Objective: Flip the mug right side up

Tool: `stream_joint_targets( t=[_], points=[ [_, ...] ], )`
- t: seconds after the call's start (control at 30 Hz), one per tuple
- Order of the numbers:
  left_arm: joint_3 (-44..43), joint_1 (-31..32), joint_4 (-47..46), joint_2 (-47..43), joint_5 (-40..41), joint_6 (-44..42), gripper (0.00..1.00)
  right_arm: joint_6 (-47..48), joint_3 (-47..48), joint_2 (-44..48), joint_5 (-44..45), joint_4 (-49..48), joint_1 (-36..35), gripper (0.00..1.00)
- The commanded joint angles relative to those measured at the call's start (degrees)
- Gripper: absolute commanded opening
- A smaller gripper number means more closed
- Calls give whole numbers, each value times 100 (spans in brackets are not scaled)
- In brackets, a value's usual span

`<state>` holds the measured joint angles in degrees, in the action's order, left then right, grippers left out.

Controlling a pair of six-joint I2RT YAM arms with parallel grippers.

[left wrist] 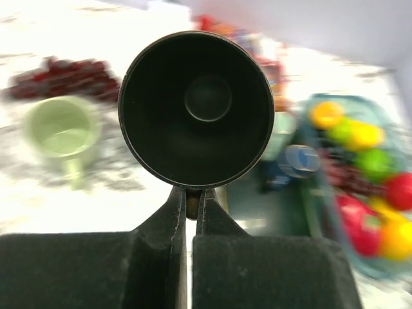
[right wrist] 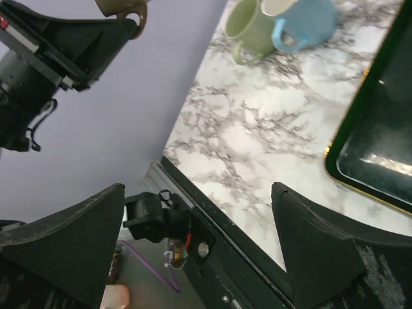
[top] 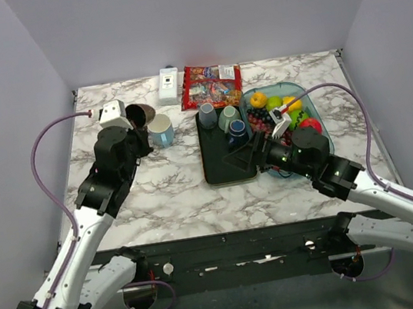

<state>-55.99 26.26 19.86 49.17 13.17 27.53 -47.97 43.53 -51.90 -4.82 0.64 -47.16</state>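
Observation:
Next, my left gripper swings toward the side, tipping downward, then lowers the brown mug onto the empty marble beside the green mug.
My left gripper (top: 137,130) is shut on the handle of a dark brown mug (top: 139,115) and holds it above the table at the back left. In the left wrist view the mug (left wrist: 196,106) is tipped with its open mouth facing the camera, and the fingers (left wrist: 191,196) pinch its handle just below the rim. It also shows at the top edge of the right wrist view (right wrist: 122,8). My right gripper (top: 240,157) is open and empty over the near edge of the black tray (top: 221,174); its jaws (right wrist: 199,193) stand wide apart.
A blue mug (top: 161,132) stands upright beside the left gripper, with a green mug (right wrist: 246,22) next to it. Three upturned cups (top: 228,118) sit on the tray. A bin of fruit (top: 286,111) lies to the right of the tray, and a snack bag (top: 211,84) and a white box (top: 170,84) lie behind.

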Motion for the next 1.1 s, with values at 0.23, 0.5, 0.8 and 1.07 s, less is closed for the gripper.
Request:
stream_joint_targets(
  t=[0.23,0.5,0.8,1.07],
  points=[
    [-712,-1817,1222,1523,1662,-345,0,59,-380,346,385,955,-22,100],
    [-440,-2274,854,2360,1812,-11,0,50,-415,479,385,973,-13,100],
    [-185,-2345,695,2923,1671,385,0,6,-582,558,218,999,-22,100],
    [52,-2573,713,3406,1619,692,0,-196,-837,971,638,1095,-22,100]
  ],
)
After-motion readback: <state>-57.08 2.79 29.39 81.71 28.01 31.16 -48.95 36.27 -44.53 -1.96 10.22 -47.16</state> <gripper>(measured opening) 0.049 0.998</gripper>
